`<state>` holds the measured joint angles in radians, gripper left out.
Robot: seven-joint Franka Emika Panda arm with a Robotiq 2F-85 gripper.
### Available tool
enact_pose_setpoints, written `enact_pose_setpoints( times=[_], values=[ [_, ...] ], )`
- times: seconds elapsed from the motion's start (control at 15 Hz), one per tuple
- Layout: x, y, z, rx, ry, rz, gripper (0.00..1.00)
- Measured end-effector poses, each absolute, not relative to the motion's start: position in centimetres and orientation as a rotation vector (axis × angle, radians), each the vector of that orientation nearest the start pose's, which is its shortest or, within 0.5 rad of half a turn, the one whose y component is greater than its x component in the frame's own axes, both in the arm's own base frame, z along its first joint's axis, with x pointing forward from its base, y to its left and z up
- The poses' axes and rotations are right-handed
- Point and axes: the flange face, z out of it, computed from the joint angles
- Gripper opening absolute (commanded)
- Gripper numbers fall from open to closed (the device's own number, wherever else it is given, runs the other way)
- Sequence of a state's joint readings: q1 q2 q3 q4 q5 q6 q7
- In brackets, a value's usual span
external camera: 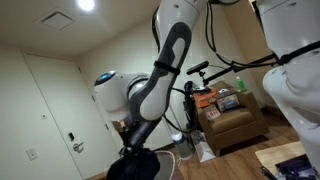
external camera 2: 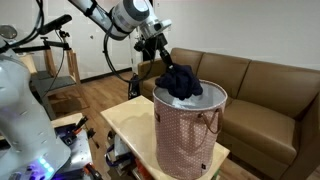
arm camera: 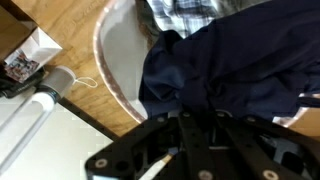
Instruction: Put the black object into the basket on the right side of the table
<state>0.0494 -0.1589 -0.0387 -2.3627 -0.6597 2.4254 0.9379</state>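
Observation:
My gripper moves down into the opening of the pink patterned basket next and releases the cloth there, since its bunched folds still stand above the basket's rim.
The black object is a dark navy-black cloth (external camera 2: 181,83). It hangs bunched from my gripper (external camera 2: 162,58) over the open top of the pink patterned basket (external camera 2: 190,135), and its lower part rests in the mouth. In the wrist view the cloth (arm camera: 235,65) fills the middle, with the jaws (arm camera: 198,128) closed on its folds. The basket's pale rim (arm camera: 108,62) curves at the left, and a plaid fabric (arm camera: 188,14) lies inside at the top. In an exterior view the arm (external camera: 160,75) reaches down; the dark shape below it (external camera: 140,165) is unclear.
The basket stands on a light wooden table (external camera 2: 125,122). A brown couch (external camera 2: 265,85) is behind it. A white robot body (external camera 2: 20,100) stands close at the left. A tall fan (external camera: 215,70) and an armchair with boxes (external camera: 232,115) stand by the wall.

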Motion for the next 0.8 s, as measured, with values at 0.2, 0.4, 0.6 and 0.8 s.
enact_pose_setpoints(
  times=[0.2, 0.4, 0.6, 0.8],
  values=[
    [48.7, -5.0, 36.5, -3.237, 1.048, -0.589, 0.04],
    [49.8, -8.0, 29.6, -3.145, 1.173, -0.437, 0.37],
    [53.0, -6.4, 23.3, -3.057, 1.012, -0.403, 0.50],
    [56.9, -1.9, 20.1, -3.047, 0.764, -0.361, 0.69]
  ],
)
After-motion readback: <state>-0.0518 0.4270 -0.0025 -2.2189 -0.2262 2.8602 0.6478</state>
